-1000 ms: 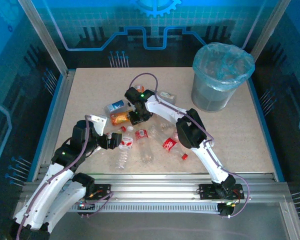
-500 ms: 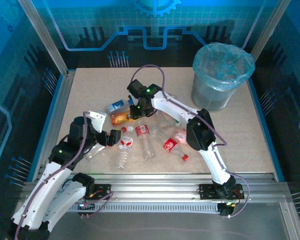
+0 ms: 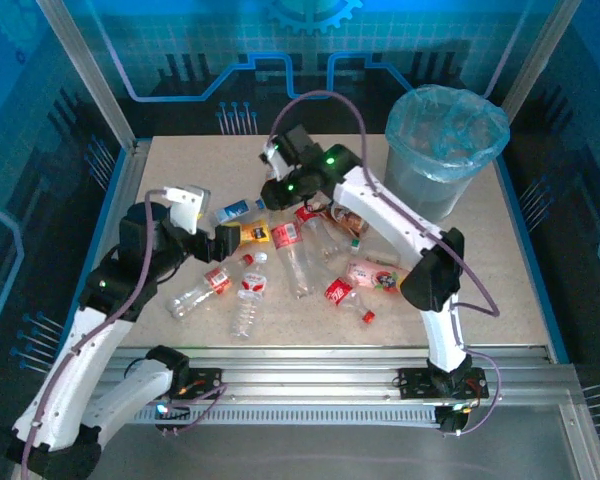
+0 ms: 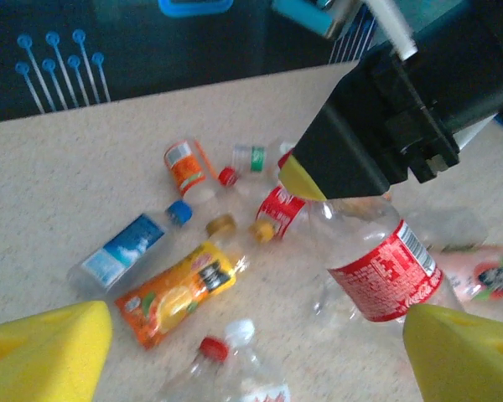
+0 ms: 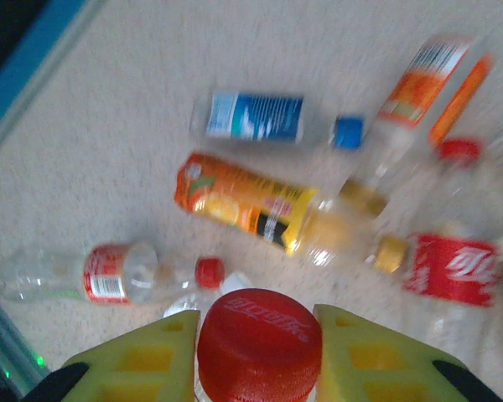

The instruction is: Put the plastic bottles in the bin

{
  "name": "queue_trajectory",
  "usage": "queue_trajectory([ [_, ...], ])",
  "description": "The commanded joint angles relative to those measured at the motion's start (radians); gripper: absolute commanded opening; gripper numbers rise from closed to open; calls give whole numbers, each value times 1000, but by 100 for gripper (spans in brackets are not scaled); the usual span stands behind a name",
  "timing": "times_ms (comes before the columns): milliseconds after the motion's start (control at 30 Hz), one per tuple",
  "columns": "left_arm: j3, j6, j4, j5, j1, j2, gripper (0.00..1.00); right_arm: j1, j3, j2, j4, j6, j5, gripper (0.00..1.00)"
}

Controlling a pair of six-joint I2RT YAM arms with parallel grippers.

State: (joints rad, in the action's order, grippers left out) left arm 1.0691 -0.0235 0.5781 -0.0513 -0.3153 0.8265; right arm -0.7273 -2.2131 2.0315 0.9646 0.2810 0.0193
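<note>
My right gripper lifts the hanging bottle above the bin's rim next, then swings over the bin, since the bin (image 3: 445, 150) stands outward across the table.
My right gripper (image 3: 279, 203) (image 5: 260, 339) is shut on the red cap (image 5: 260, 345) of a clear red-labelled bottle (image 3: 288, 240) (image 4: 377, 260), which hangs off the table in the middle. My left gripper (image 3: 227, 240) (image 4: 260, 356) hovers open just left of it, pads wide apart, nothing between them. Several plastic bottles lie below: an orange juice one (image 4: 180, 289) (image 5: 251, 205), a blue-labelled one (image 3: 235, 210) (image 5: 260, 117), an orange-labelled one (image 4: 184, 167), and a red-labelled one (image 3: 205, 285) (image 5: 101, 272). The grey bin (image 3: 445, 150) with its blue bag stands at the back right.
More bottles lie right of centre: a pink one (image 3: 375, 275), a red one (image 3: 345, 295) and a clear white-capped one (image 3: 248, 300). A metal rail (image 3: 330, 355) runs along the table's near edge, and frame walls close in the sides.
The right gripper has risen with the red-labelled bottle, lifting it off the table. The left gripper has lifted and moved away from the near bottles.
</note>
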Motion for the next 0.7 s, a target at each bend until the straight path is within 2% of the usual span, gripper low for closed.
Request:
queue_trajectory([
  [0, 96, -98, -85, -95, -9, 90, 87, 72, -88, -107, -10, -72, -78, 0],
  [133, 216, -148, -167, -130, -49, 227, 83, 145, -123, -164, -70, -121, -195, 0],
  [333, 411, -134, -260, -105, -178, 452, 82, 233, -155, -213, -211, -227, -442, 0],
  [467, 529, -120, -305, -109, -251, 591, 82, 303, -176, -207, -322, -289, -543, 0],
  [667, 716, -116, -321, -156, -331, 794, 82, 394, -426, -73, -391, -370, -622, 0],
])
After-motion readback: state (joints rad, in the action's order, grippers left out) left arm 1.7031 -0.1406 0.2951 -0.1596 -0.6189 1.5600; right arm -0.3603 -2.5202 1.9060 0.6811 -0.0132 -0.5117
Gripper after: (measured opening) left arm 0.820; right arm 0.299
